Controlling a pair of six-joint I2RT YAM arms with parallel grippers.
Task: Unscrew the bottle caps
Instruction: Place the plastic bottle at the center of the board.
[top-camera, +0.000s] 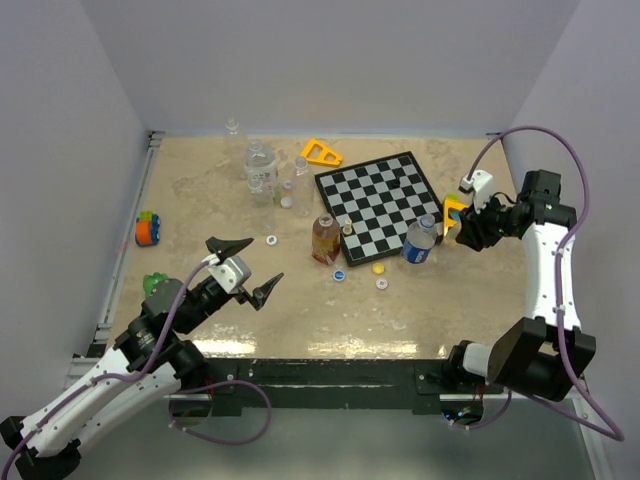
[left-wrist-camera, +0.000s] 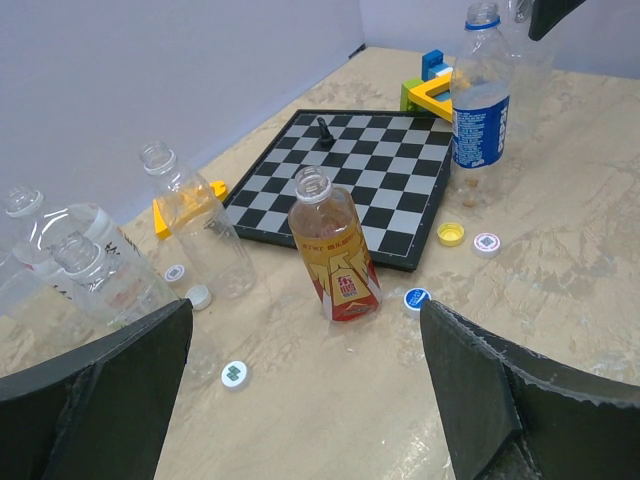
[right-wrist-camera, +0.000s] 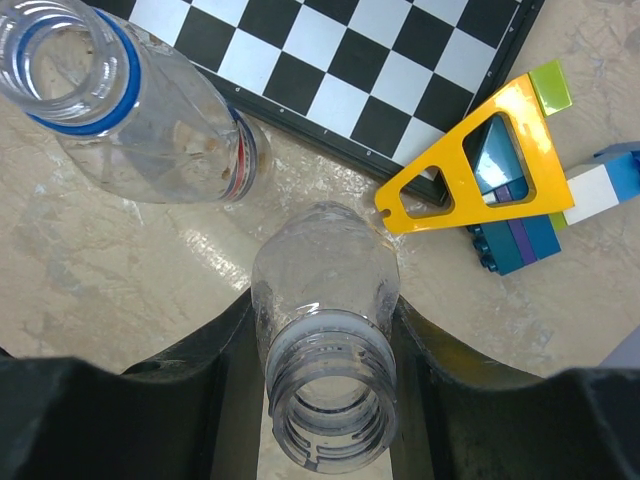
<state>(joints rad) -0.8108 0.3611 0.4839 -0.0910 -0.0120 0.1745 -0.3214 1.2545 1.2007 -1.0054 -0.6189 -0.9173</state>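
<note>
My right gripper should first go down, to put the clear label-less bottle on the tabletop (top-camera: 451, 240) (right-wrist-camera: 325, 228) next to the blue-label bottle.
An amber-brown bottle (left-wrist-camera: 335, 255) stands with an open neck just ahead of my left gripper (left-wrist-camera: 305, 340), whose jaws are wide open and empty. Loose bottle caps lie round it: blue (left-wrist-camera: 417, 298), yellow (left-wrist-camera: 451, 234), white with a red mark (left-wrist-camera: 487, 243) and white with a green mark (left-wrist-camera: 235, 374). The blue-label bottle (right-wrist-camera: 130, 100) stands uncapped at the chessboard's corner. My right gripper (right-wrist-camera: 325, 345) is shut on a clear label-less bottle (right-wrist-camera: 325, 285), also uncapped, beside the blue-label one. From above, the left gripper (top-camera: 262, 262) sits left of the amber bottle (top-camera: 325, 238).
A chessboard (top-camera: 380, 200) with a black chess piece (left-wrist-camera: 323, 130) fills the centre. Clear bottles (top-camera: 260, 165) stand at the back left. A yellow triangle (right-wrist-camera: 470, 160) and toy bricks (right-wrist-camera: 560, 215) lie by the right gripper. A green item (top-camera: 155, 285) and an orange-blue toy (top-camera: 148, 228) lie far left.
</note>
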